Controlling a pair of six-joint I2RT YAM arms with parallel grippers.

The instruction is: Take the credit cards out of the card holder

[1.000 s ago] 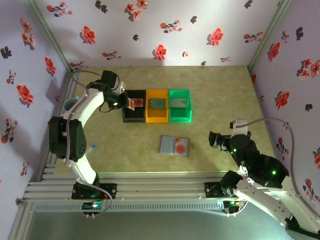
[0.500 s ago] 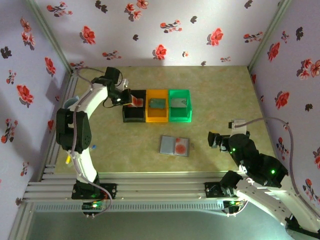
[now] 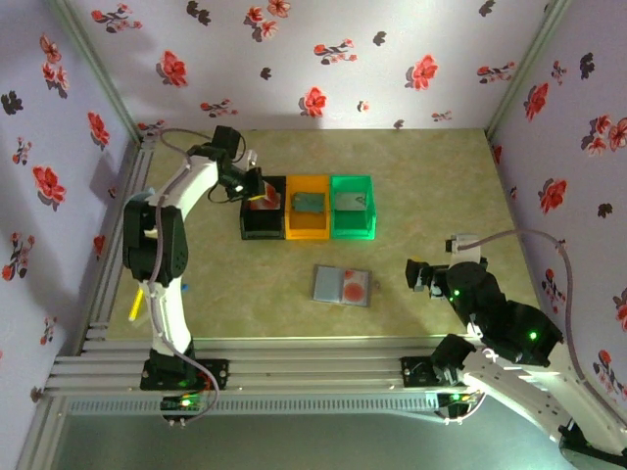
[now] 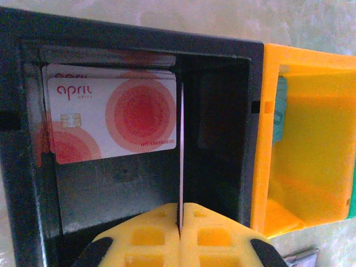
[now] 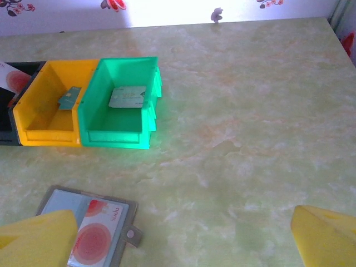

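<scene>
Next, the left gripper lowers a little into the black bin and releases the white credit card (image 4: 181, 156) there, as the bin's other cards lie below it.
My left gripper (image 4: 181, 214) is shut on a white credit card (image 4: 181, 156), seen edge-on and upright over the black bin (image 4: 222, 128). From above, that gripper (image 3: 251, 188) holds the red-marked card (image 3: 264, 200) at the bin's back end. More white and red cards (image 4: 111, 119) lie inside this bin. The blue-grey card holder (image 3: 328, 284) lies open on the table with a red-marked card (image 3: 354, 287) on its right half. My right gripper (image 3: 421, 274) stands open to the right of the holder (image 5: 55, 203), nothing between its fingers (image 5: 39, 233).
Three bins stand in a row: black (image 3: 257, 223), orange (image 3: 307, 225) with a grey-green card (image 3: 308, 202), green (image 3: 353, 227) with a silvery card (image 5: 127, 96). Flowered walls close in the table on three sides. Bare tabletop (image 5: 250, 139) lies right of the bins.
The left arm has swung right and back, carrying the red-marked card further over the black bin. The right arm has hardly moved.
</scene>
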